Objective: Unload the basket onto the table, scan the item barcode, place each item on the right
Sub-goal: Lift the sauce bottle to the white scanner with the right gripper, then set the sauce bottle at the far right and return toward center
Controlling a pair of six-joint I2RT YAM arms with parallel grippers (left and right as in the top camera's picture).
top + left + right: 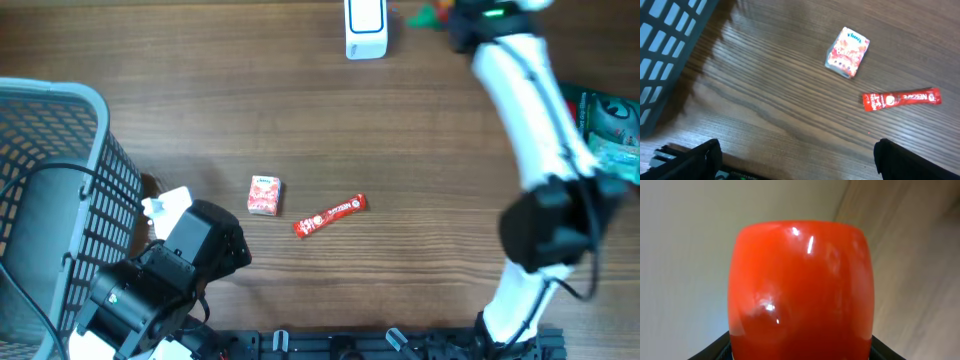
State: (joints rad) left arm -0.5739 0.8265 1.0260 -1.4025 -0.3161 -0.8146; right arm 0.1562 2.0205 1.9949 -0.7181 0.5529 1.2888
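Observation:
The robot's right hand will move back and to the right in the overhead view to the green packet's near edge (622, 173) and let go of the red item clear of the scanner (365, 30).
My right gripper (800, 352) is shut on a glossy red item (800, 290) with a rounded end, which fills the right wrist view. In the overhead view that gripper (465, 25) is at the table's far edge, with the red item (428, 15) sticking out to its left, a short way right of the white scanner (365, 30). No barcode shows on it. My left gripper (795, 157) hangs open over bare wood near the front left (215, 240), holding nothing.
A small pink carton (264, 194) (847, 52) and a red coffee stick (330, 215) (901, 99) lie mid-table. A grey mesh basket (50, 180) (665, 50) stands at the left. A green packet (610, 125) lies at the right edge.

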